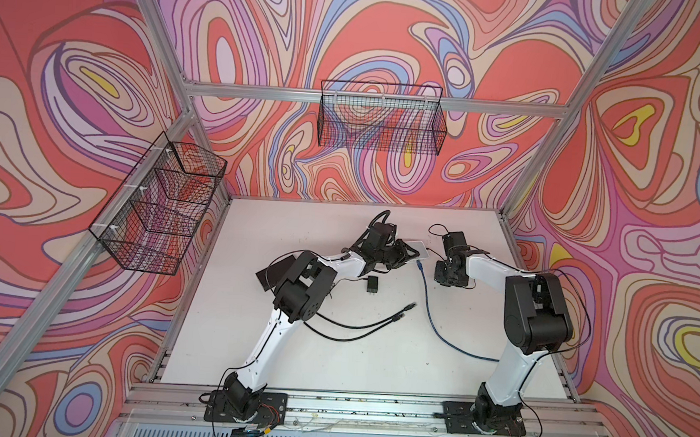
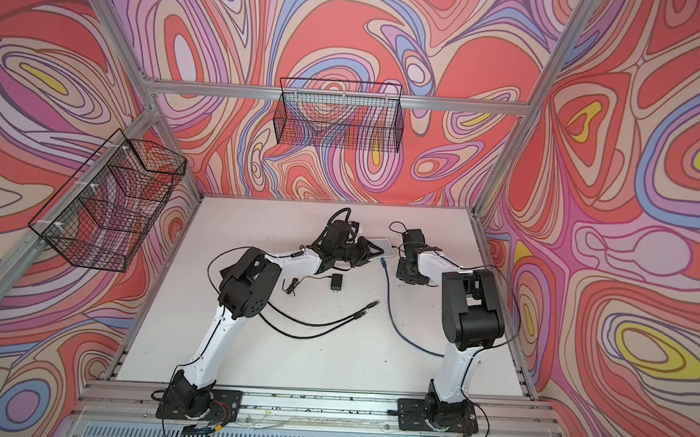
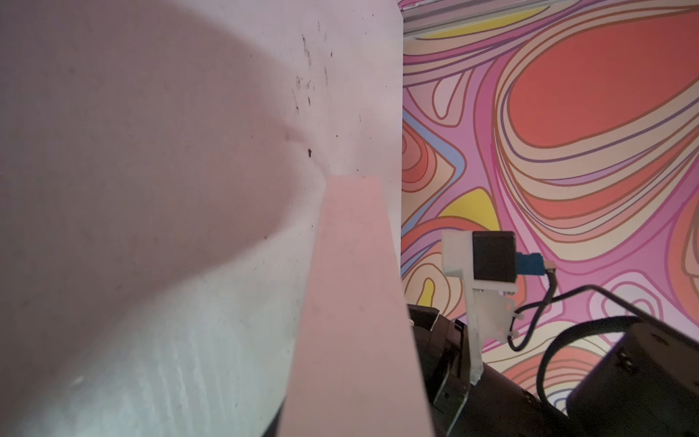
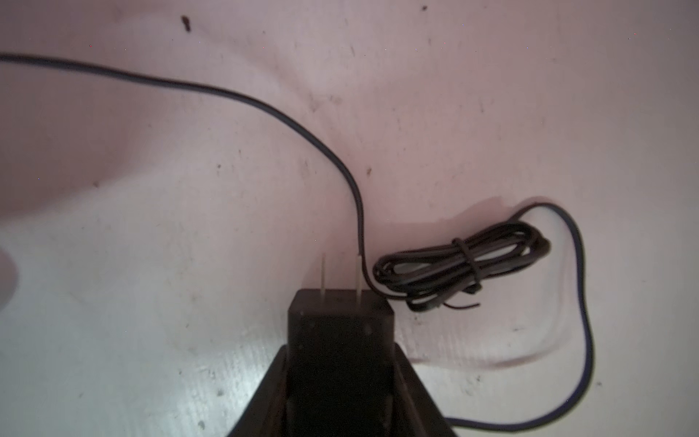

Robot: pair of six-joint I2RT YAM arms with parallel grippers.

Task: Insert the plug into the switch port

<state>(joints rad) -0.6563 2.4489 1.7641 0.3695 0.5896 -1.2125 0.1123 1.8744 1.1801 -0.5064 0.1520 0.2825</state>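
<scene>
My left gripper moves down toward the table below the white switch (image 1: 420,248) next and releases the switch's edge, since the switch still hangs clear of the table.
The white switch (image 1: 420,248) sits at the back middle of the table, and in the left wrist view it is a pale slab (image 3: 355,302). My left gripper (image 1: 403,254) is shut on its edge. The blue cable (image 1: 432,316) ends in a plug (image 1: 418,266) at the switch's near edge; I cannot tell whether it is seated. My right gripper (image 1: 449,277) hangs to the right of that cable. In the right wrist view a black two-prong adapter (image 4: 340,314) fills the gap of the right gripper (image 4: 340,352). Both top views show an adapter (image 1: 371,286) lying on the table, apart from that gripper.
A tied bundle of thin black cable (image 4: 461,265) lies beside the adapter. Two black cables with plugs (image 1: 401,312) cross the middle of the table. Wire baskets hang on the back wall (image 1: 381,117) and the left wall (image 1: 162,204).
</scene>
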